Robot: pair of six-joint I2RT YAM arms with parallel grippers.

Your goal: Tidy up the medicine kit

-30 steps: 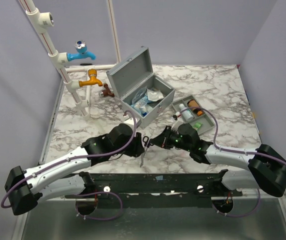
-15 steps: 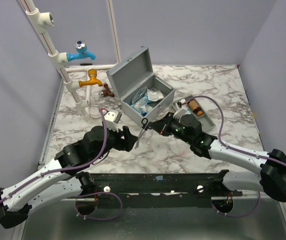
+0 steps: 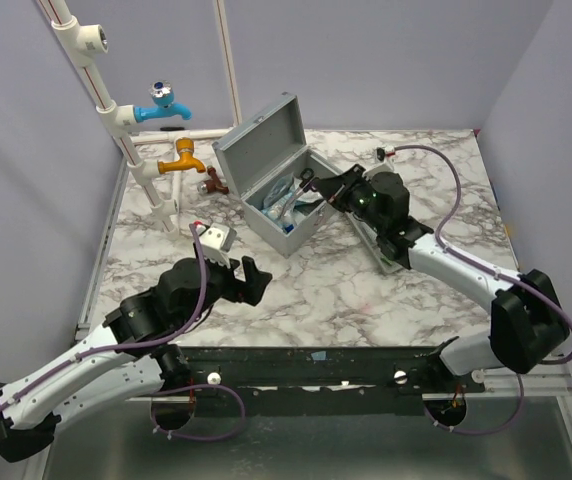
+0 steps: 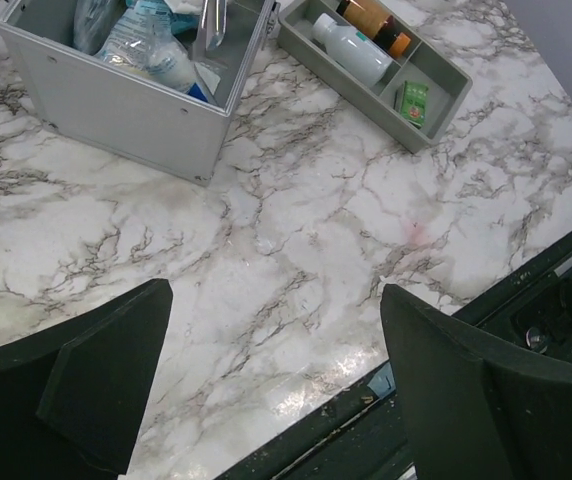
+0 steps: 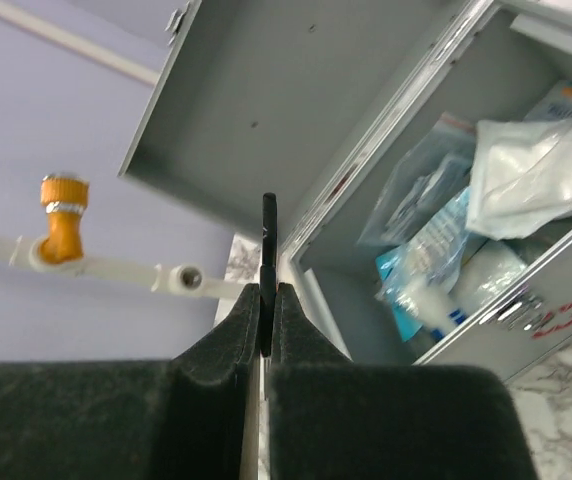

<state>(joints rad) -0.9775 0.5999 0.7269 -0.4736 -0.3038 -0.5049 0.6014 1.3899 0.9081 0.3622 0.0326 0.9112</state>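
Next, my right gripper tips downward and lowers there to release, since the packets in the open box [image 3: 309, 197] [image 5: 479, 190] lie below it, the scissors still above them.
The medicine kit [image 3: 278, 160] is a grey metal box with its lid open, holding packets and pouches; it also shows in the left wrist view [image 4: 126, 100] and the right wrist view [image 5: 296, 90]. My right gripper [image 3: 318, 192] is shut on black-handled scissors [image 3: 301, 190] and holds them over the open box. In the right wrist view the gripper [image 5: 268, 295] pinches the scissors [image 5: 269, 220] edge-on. The kit's grey tray [image 4: 436, 110] lies right of the box, with bottles in it. My left gripper [image 3: 250, 276] is open and empty above the table's front, and so shows in its wrist view [image 4: 271, 295].
A white pipe rack with a blue tap [image 3: 162, 104] and an orange tap [image 3: 181, 158] stands at the back left. A small brown object [image 3: 213, 183] lies left of the box. The table's dark front rail [image 4: 526, 290] runs near my left gripper.
My right gripper has carried the scissors from the front middle of the table up and back over the open box. My left gripper has pulled back toward the near left, away from the scissors.
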